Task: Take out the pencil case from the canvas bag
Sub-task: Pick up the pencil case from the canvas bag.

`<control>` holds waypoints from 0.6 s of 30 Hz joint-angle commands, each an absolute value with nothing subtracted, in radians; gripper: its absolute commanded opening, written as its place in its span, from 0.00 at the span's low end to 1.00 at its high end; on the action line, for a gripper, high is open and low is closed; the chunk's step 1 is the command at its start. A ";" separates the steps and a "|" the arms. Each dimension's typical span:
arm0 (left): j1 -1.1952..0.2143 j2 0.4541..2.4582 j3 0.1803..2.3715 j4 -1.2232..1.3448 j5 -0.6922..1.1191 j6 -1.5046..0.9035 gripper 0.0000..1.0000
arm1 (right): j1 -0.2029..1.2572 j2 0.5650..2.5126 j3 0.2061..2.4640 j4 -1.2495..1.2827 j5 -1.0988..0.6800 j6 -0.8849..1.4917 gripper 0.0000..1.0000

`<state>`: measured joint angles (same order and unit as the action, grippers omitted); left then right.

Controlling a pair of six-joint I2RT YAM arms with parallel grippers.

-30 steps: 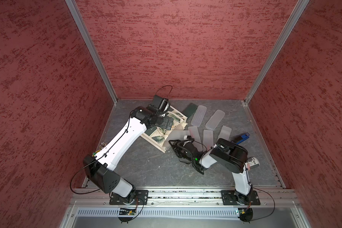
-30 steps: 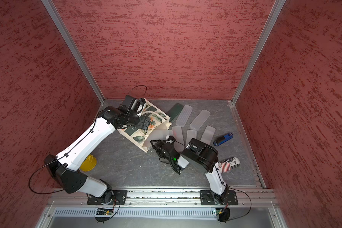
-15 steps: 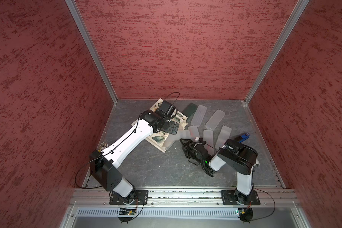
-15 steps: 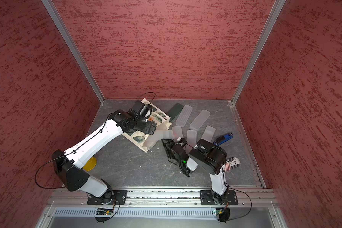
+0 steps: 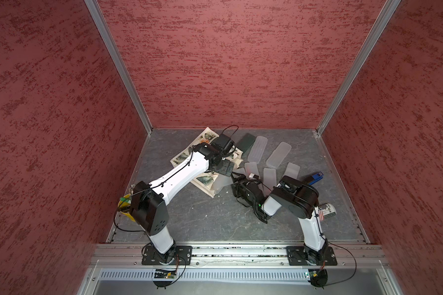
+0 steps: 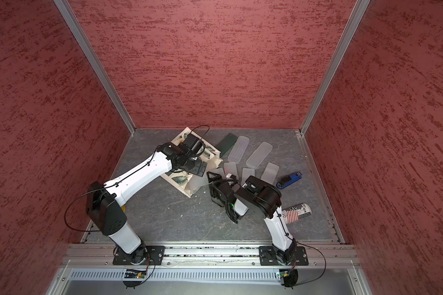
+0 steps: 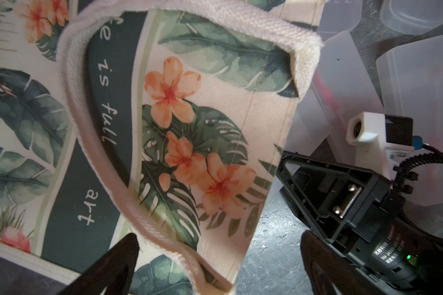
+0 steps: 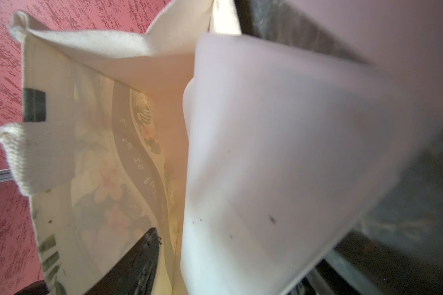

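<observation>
My right gripper stays in place at the bag's opening and closes its fingers on the frosted pencil case next, since the case already lies between them.
The canvas bag lies on its broad printed side at the back left of the table, its mouth facing right. A frosted white pencil case sticks out of that mouth. My left gripper hangs open just above the bag's mouth end, a white handle between its fingers. My right gripper is at the mouth with the pencil case between its jaws. One finger stands inside the bag, a strip of lining between it and the case. The case hides the other finger.
Several frosted cases and a dark green one lie right of the bag. A blue stapler and a printed can sit by the right wall. A yellow object is behind the left arm's base.
My left arm has swung right over the bag, and the bag has stayed where it was. My right arm drew right, then came back to the mouth.
</observation>
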<state>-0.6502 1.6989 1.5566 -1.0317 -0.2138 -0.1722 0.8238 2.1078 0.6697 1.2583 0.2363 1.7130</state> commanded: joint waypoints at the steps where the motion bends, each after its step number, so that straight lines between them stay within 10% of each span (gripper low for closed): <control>1: -0.677 1.717 1.552 -1.032 -0.261 -0.180 1.00 | 0.828 2.136 0.689 1.236 0.278 1.752 0.73; 11: -0.735 1.832 1.560 -1.069 -0.424 -0.169 0.91 | 0.830 2.166 0.694 1.257 0.289 1.756 0.58; 18: -0.741 1.868 1.572 -1.079 -0.470 -0.164 0.58 | 0.834 2.160 0.686 1.280 0.296 1.719 0.40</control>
<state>-0.7361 1.8687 1.5494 -1.0687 -0.4278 -0.1688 0.8280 2.1468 0.6918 1.2869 0.2745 1.7271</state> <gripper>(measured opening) 0.606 0.417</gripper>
